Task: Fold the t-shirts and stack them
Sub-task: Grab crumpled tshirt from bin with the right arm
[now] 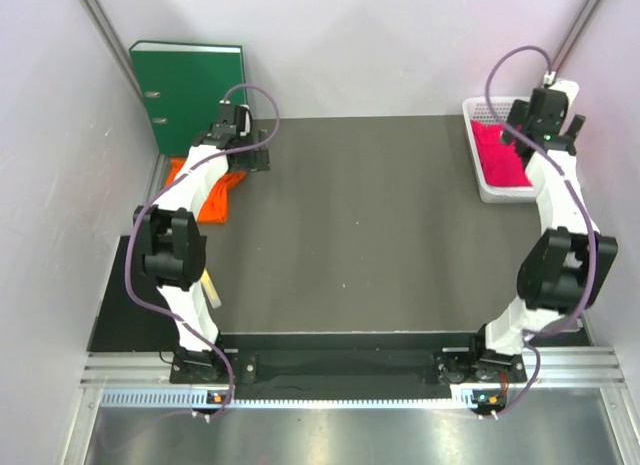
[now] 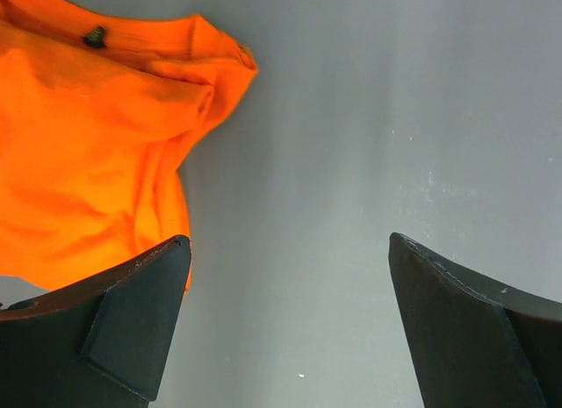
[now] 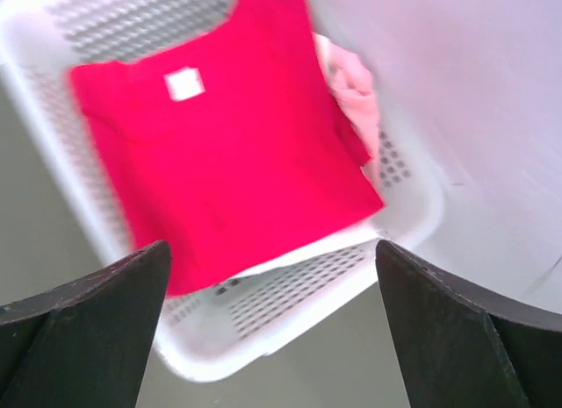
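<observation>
The crimson-pink t-shirt lies on top in the basket, so my right gripper will next go down to its cloth (image 1: pixel 502 160) between the label and near edge.
The orange t-shirt (image 1: pixel 213 197) lies crumpled at the table's far left; in the left wrist view it (image 2: pixel 88 136) fills the upper left. My left gripper (image 2: pixel 290 250) is open and empty, hovering just right of the orange cloth, its left finger (image 2: pixel 132 303) over the shirt's edge. The crimson-pink t-shirt (image 3: pixel 219 145), folded with a small white neck label (image 3: pixel 184 83) showing, lies in a white perforated basket (image 3: pixel 290 311) at the far right (image 1: pixel 492 190). My right gripper (image 3: pixel 272 250) is open and empty above the basket's near rim.
A green ring binder (image 1: pixel 185 85) stands against the back wall behind the orange shirt. A pale pink cloth (image 3: pixel 356 83) lies under the crimson shirt in the basket. A yellowish object (image 1: pixel 212 288) lies by the left arm. The dark mat (image 1: pixel 360 225) lies at the table's front left.
</observation>
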